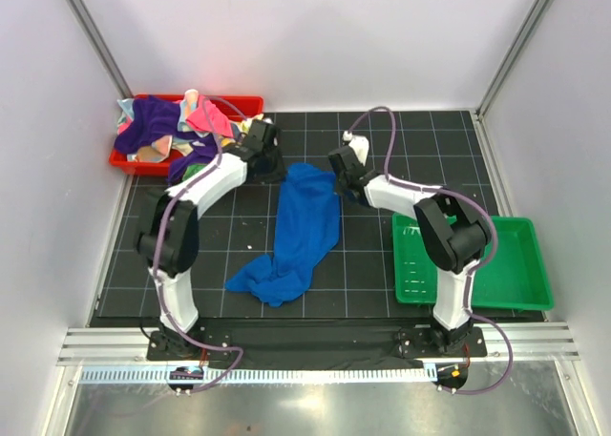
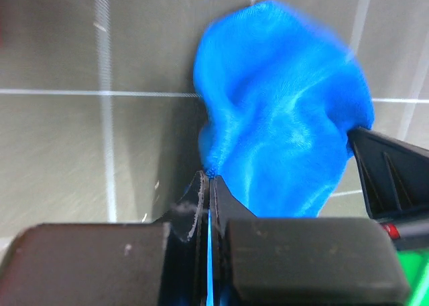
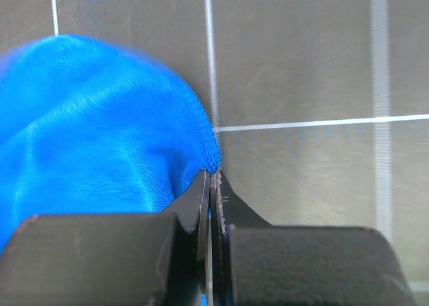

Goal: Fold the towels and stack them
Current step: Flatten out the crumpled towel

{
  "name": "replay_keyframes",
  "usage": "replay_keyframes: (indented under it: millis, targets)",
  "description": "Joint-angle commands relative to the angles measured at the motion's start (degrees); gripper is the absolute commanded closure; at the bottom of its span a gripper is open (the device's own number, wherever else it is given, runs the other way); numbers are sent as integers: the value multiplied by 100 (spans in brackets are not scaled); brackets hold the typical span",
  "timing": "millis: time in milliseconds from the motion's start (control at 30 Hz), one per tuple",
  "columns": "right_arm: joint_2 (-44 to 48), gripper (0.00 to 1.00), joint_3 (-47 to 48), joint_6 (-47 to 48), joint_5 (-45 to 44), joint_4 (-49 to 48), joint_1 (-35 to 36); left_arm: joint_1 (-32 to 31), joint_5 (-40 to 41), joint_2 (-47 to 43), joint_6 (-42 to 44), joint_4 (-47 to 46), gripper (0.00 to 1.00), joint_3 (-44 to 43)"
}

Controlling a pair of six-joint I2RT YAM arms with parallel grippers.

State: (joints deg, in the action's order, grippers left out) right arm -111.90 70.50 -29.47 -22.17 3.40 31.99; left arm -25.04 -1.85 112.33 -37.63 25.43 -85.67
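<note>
The right gripper draws back next and releases the towel's corner on the bare mat beside the green tray, since that spot lies back from it.
A royal blue towel lies stretched lengthwise on the black gridded mat, its near end bunched. My left gripper is shut on the towel's far left corner; in the left wrist view blue cloth shows between the closed jaws. My right gripper is shut on the far right corner; in the right wrist view the towel's hem is pinched at the jaw tips. Several more towels, purple, pink and patterned, are heaped in a red tray at the back left.
A green tray sits at the right of the mat, next to the right arm. White walls enclose the mat on three sides. An aluminium rail runs along the near edge.
</note>
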Motion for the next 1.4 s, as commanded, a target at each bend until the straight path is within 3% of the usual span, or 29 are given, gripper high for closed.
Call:
replay_keyframes:
  millis: [0,200,300,533,700,733,867,967,1167,1367]
  targets:
    - [677,99,648,503,-603,862,36,-1,1000,-1142,212,566,100,-143]
    - [1090,99,1440,952,-788,2119,123,-1,1187,-2021,107,929,100,408]
    - [1389,99,1064,962,-876,2331,413,-19,1117,-2592,-113,754,100,1094]
    - [1575,99,-360,364,-1026,2289,1011,-142,879,-3657,-702,-248,100,3922]
    - [1653,97,-625,109,-903,2358,1326,-230,668,-4026,-957,-820,100,5006]
    - [1723,93,-608,109,-790,2350,1336,-238,607,-4166,-974,-846,100,5094]
    - [1802,84,-327,47,-674,2762,1389,-238,492,-4534,-966,-759,74,5130]
    - [2170,65,-414,-41,-700,2903,1389,-238,553,-4825,-913,-513,54,4920]
    - [2734,50,-695,-234,-1034,3158,1389,-238,729,-5029,-694,-170,50,4358]
    - [2586,55,-818,-392,-999,3193,1319,-291,405,-4142,-378,-258,53,3945]
